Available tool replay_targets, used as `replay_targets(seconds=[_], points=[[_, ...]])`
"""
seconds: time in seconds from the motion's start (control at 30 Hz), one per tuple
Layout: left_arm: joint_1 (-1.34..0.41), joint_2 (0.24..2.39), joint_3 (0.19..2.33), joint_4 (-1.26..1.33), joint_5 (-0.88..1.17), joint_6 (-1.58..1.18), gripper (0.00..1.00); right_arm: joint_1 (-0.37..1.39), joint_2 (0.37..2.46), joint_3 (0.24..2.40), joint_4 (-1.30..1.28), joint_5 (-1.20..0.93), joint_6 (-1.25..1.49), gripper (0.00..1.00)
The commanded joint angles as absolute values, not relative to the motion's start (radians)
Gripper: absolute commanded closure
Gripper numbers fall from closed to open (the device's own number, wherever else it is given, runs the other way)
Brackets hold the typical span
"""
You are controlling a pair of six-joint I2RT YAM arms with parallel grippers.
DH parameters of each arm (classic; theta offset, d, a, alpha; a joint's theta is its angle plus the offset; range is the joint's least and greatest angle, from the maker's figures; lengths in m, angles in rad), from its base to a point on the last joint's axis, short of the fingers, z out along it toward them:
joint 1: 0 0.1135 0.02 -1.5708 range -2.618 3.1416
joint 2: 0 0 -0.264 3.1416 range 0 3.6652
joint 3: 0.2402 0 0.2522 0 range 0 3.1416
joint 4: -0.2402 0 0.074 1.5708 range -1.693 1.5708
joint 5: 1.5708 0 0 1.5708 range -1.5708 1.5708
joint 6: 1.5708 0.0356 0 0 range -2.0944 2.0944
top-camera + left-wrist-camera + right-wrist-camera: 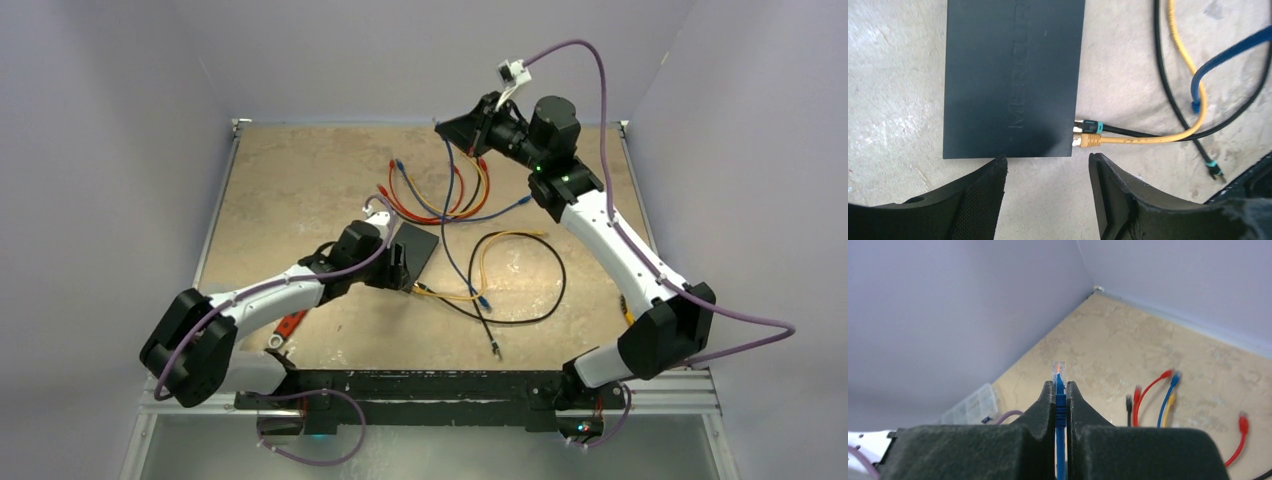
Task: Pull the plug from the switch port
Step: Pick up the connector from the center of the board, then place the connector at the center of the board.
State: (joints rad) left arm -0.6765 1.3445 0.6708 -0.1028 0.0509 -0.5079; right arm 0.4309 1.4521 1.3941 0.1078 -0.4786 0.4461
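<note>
I will lift my right gripper outward, pulling the blue cable off the yellow one, then lower and release where the loose cables' far ends lie, outward and below it.
The switch (1013,75) is a flat matte black box lying on the table; it also shows in the top view (418,250). Two plugs sit in its right edge: a black plug with a teal band (1089,124) and a yellow plug (1089,140). My left gripper (1048,161) is open and empty, low over the table just short of the switch's near edge. My right gripper (1060,386) is shut on a blue plug (1059,371) and is raised high at the back (452,128). The blue cable (447,215) hangs from it to the table.
Loose red, blue, yellow and black patch cables (440,195) lie behind the switch. Yellow and black cables loop right of it (520,275). A red-handled wrench (286,330) lies by the left arm. A clear organiser box (970,402) stands at the wall. Walls enclose the table.
</note>
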Motion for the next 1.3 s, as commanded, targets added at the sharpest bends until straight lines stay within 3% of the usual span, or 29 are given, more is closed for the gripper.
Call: replay_targets(seconds=[0.0, 0.47, 1.0, 1.27], points=[[-0.626, 1.264, 0.65, -0.015, 0.145, -0.544, 0.38, 0.428, 1.476, 1.538, 0.049, -0.396, 0.391, 1.0], [-0.469, 1.144, 0.518, 0.151, 0.288, -0.62, 0.3, 0.427, 1.619, 1.908, -0.067, -0.337, 0.355, 1.0], [-0.457, 1.113, 0.505, 0.117, 0.277, -0.598, 0.26, 0.357, 1.835, 2.235, -0.133, -0.302, 0.313, 1.0], [-0.456, 1.124, 0.511, 0.109, 0.288, -0.597, 0.26, 0.28, 2.028, 2.372, -0.132, -0.38, 0.344, 1.0]])
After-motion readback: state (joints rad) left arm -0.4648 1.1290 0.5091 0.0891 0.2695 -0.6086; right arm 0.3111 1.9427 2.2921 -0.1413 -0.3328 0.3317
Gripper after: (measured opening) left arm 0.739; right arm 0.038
